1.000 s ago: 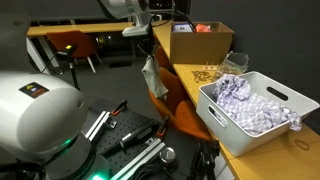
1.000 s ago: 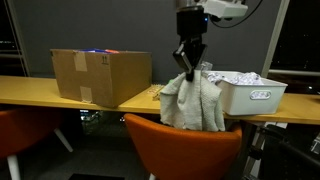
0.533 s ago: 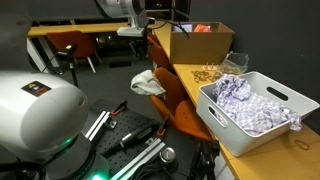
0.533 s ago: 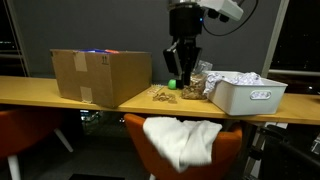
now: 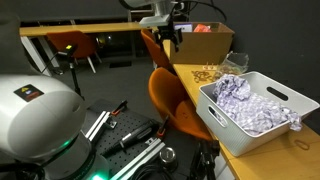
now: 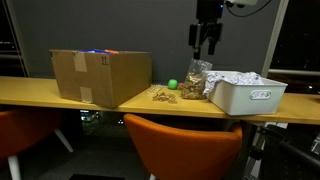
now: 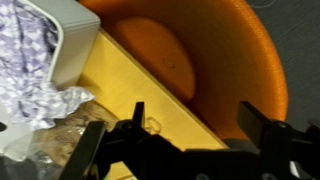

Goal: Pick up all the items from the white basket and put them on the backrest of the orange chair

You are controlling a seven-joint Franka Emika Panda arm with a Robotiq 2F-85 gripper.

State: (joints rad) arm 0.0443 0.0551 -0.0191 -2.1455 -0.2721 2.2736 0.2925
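Note:
The patterned cloth bulges above the basket's rim, so my open gripper should next move away from the chair (image 5: 166,92), over the basket and down onto the cloth's middle (image 5: 257,109).
The white basket (image 5: 262,122) (image 6: 250,96) (image 7: 72,35) stands on the yellow table and holds crumpled pale patterned cloths (image 5: 238,92) (image 6: 232,78) (image 7: 25,50). The orange chair (image 5: 166,92) (image 6: 184,142) is pushed against the table edge, and its backrest is bare in both exterior views. My gripper (image 5: 166,30) (image 6: 206,42) (image 7: 198,125) hangs high above the table edge between chair and basket. It is open with nothing between its fingers. In the wrist view the orange chair seat (image 7: 200,55) lies below the jaws.
A cardboard box (image 5: 202,40) (image 6: 100,76) stands on the table (image 6: 60,95). A green ball (image 6: 172,85), a clear bag (image 6: 197,80) and small scattered bits (image 5: 208,72) lie next to the basket. Another orange chair (image 5: 72,45) stands at a far desk.
The gripper opened and rose up and away. The grey cloth it held at the backrest slid down the chair and no longer shows in any view.

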